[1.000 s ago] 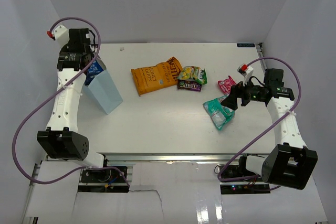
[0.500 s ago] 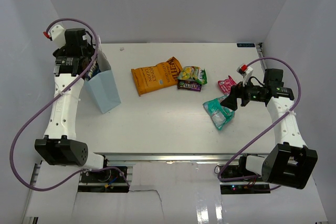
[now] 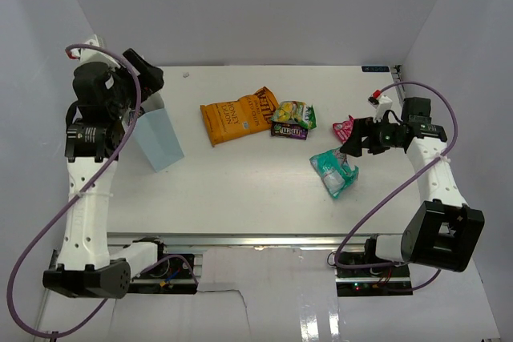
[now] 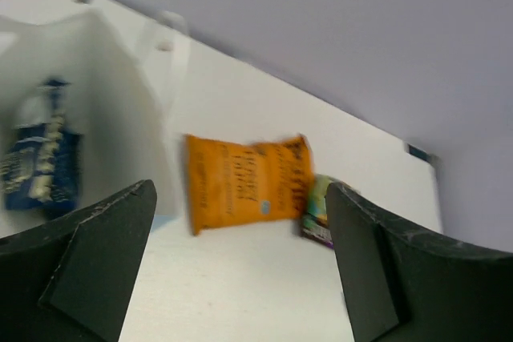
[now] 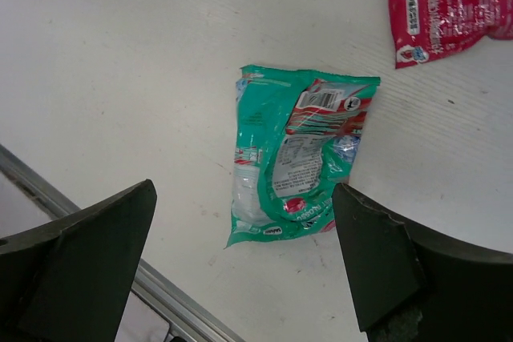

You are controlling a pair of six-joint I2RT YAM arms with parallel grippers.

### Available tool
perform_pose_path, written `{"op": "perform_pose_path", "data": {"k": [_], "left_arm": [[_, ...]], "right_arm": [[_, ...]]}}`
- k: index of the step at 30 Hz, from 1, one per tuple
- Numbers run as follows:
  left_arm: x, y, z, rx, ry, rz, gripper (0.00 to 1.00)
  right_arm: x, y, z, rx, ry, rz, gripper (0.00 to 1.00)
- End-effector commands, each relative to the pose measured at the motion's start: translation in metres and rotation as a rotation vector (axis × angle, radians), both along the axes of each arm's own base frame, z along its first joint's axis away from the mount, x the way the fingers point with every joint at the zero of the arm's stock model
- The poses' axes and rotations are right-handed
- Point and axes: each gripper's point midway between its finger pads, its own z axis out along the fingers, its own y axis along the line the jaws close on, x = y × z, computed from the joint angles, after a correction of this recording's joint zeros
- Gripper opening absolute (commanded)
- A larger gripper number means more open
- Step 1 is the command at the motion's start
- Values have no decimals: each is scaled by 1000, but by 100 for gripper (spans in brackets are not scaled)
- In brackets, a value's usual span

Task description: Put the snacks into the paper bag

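The robot's left gripper isn't holding anything and needs to swing down and across toward the teal bag (image 3: 332,175), as the bag lies below it, to its right in the top view, by the right gripper.
The light-blue paper bag (image 3: 160,138) stands upright at the left of the table. My left gripper (image 3: 148,78) hangs open above its mouth, holding nothing. In the left wrist view the dark blue chip bag (image 4: 40,162) lies inside the paper bag (image 4: 112,118), whose inside is white. The orange bag (image 3: 238,115), the yellow-green packet (image 3: 293,109) and the dark purple packet (image 3: 288,130) lie mid-table. My right gripper (image 3: 351,145) is open over the teal bag (image 5: 296,158), its fingers apart from it. The pink packet (image 3: 346,127) lies just beyond.
The orange bag (image 4: 244,182) shows between the open left fingers, to the right of the paper bag. The table's front edge and a metal rail (image 5: 160,294) run close below the teal bag (image 3: 335,170). White walls enclose the table on three sides.
My left gripper opened and let the dark blue chip bag drop into the paper bag, then rose and drew back. My right gripper shifted slightly away over the teal bag.
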Motion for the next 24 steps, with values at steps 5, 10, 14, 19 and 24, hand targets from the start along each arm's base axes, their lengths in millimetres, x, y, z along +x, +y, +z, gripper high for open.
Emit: {"op": "perform_pose_path", "data": {"k": [5,10,14,19,24], "left_arm": [[-63,-123,-50,-236,55,-707,98],[-94,-154,-81,-308,101,-793,98],[-112,-185,-110,-352,170,-820,98],[-121,-216,-152,-398,274,-818,98],[-126,-242,-186,-418,366,-799,98]], "right_arm": [[16,-11,3,-78,-55,41,92],[0,-19,-44,-170,23,217,90],[-8,-13,-70,-186,70,260,91],[-13,1,-95,-203,113,286,96],[-14,12,-118,-241,150,266,90]]}}
